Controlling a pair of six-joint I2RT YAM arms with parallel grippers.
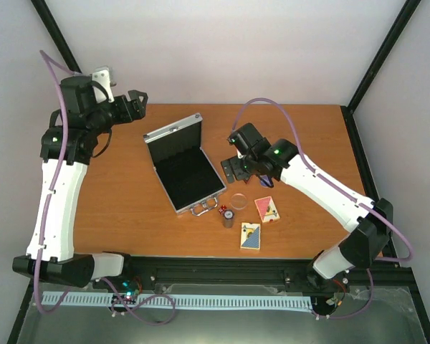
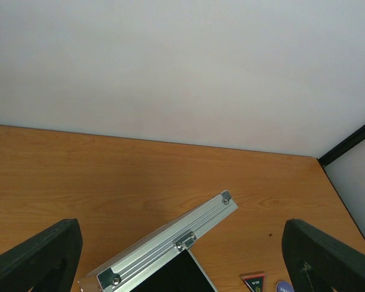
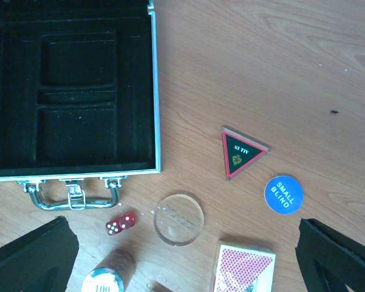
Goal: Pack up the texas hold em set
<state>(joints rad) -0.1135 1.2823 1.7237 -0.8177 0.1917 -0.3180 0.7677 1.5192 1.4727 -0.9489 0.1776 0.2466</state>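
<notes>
The robot's right gripper will move back and down, with its open fingers passing on either side of the dark chip stack (image 3: 109, 273), since the stack stands upright, clear of the dice (image 3: 120, 224).
The silver ribbed case (image 1: 183, 172) lies open on the table, its black lining empty, its lid (image 1: 173, 130) standing at the back and its handle (image 3: 73, 196) toward the front. In front of it lie the red dice (image 3: 120, 224), the clear disc (image 3: 179, 218), the dark chip stack (image 3: 106, 277) and the red card pack (image 3: 243, 267). The blue-yellow card pack (image 1: 250, 236) lies nearest the front edge. My right gripper (image 3: 182, 249) is open and empty above the disc, right of the case. My left gripper (image 2: 182, 258) is open and empty, behind and left of the lid (image 2: 170, 243).
A dark triangular token (image 3: 240, 151) and a blue "small blind" disc (image 3: 283, 194) lie right of the case. Black frame posts stand at the table's back corners (image 1: 376, 64). Bare wood (image 1: 122, 193) lies left of the case.
</notes>
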